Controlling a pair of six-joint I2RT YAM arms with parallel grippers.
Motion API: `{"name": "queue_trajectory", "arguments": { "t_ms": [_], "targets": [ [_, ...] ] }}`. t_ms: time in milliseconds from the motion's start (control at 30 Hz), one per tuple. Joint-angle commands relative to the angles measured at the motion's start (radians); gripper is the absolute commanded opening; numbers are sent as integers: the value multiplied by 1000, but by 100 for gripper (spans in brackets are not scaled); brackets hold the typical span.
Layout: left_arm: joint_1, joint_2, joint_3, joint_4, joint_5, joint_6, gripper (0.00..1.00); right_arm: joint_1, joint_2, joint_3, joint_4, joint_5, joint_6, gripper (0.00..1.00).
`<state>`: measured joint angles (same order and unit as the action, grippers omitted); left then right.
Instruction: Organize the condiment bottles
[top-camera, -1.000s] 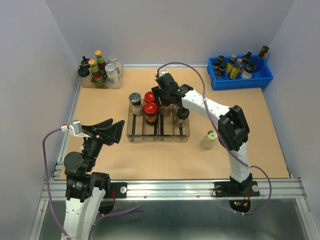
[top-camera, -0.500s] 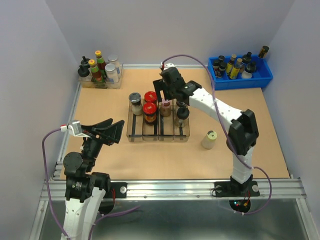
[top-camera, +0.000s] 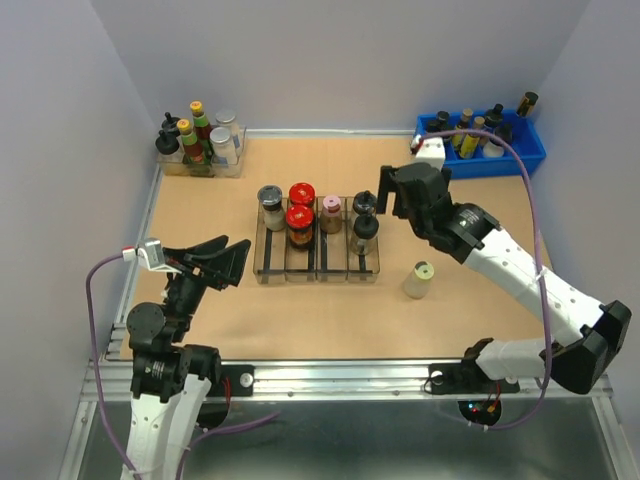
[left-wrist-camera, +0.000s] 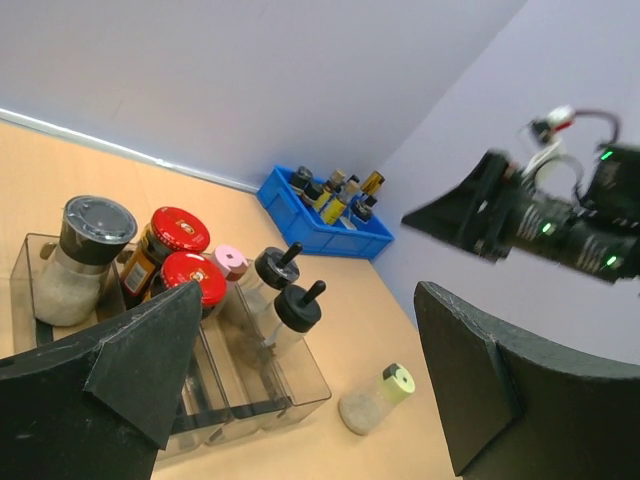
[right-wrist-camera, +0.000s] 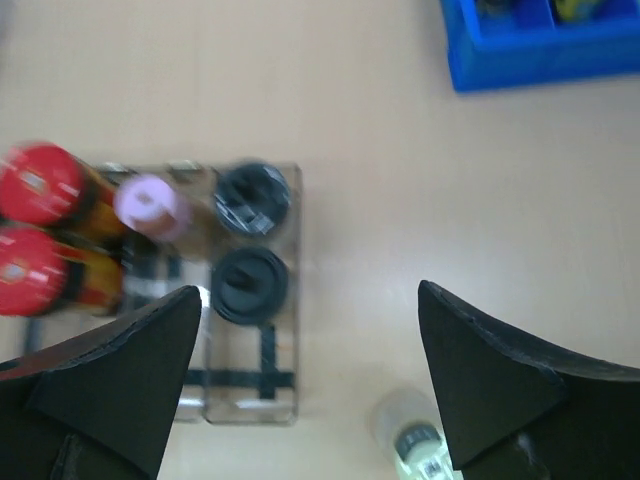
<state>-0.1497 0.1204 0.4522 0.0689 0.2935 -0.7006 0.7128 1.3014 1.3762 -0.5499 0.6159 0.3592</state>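
I will pull my right gripper back and bring it down around the pale-yellow cap of the jar (top-camera: 424, 270), because this jar is still outside the organizer tray (top-camera: 270, 275).
A clear divided organizer tray (top-camera: 270, 275) stands mid-table. It holds a grey-lidded clear jar (top-camera: 271, 197), two red-lidded jars (top-camera: 301, 192) (top-camera: 299, 215), a pink-capped jar (top-camera: 331, 205) and two black knob-capped jars (top-camera: 364, 205) (top-camera: 364, 230). The pale-yellow-capped jar (top-camera: 419, 278) stands on the table to the right of the tray; it also shows in the left wrist view (left-wrist-camera: 375, 398) and the right wrist view (right-wrist-camera: 415, 437). My right gripper (top-camera: 392, 198) (right-wrist-camera: 310, 300) is open and empty, raised just right of the tray. My left gripper (top-camera: 215, 262) (left-wrist-camera: 305, 380) is open and empty, raised at the near left.
A clear box (top-camera: 232, 160) with taller capped bottles stands at the back left corner. A blue bin (top-camera: 480, 160) of slim dark bottles stands at the back right. Walls close in the left, back and right sides.
My right gripper let go of the pink-capped jar in the tray, then drew back to the right and rose. The left arm has not moved.
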Motion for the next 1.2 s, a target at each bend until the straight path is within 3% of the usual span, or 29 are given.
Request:
{"name": "queue_trajectory", "arguments": {
  "t_ms": [0, 233, 633, 733, 967, 1067, 1167],
  "targets": [
    [-1, 35, -18, 89, 52, -14, 99, -4, -65, -219, -159, 114, 219, 94],
    [-1, 44, -32, 123, 67, -26, 99, -4, -195, -403, -245, 131, 342, 97],
    [-1, 36, -46, 131, 70, -31, 99, -6, -202, -549, -255, 79, 432, 96],
    [-1, 35, -47, 132, 70, -34, 99, -6, -203, -559, -239, 61, 425, 91],
    [-1, 24, -50, 129, 68, -34, 99, -6, -182, -606, -122, -33, 368, 70],
    [-1, 19, -47, 121, 67, -33, 99, -6, -169, -620, -90, -57, 351, 68],
    [-1, 13, -46, 111, 62, -28, 99, -9, -163, -629, -68, -61, 337, 55]
  ]
}}
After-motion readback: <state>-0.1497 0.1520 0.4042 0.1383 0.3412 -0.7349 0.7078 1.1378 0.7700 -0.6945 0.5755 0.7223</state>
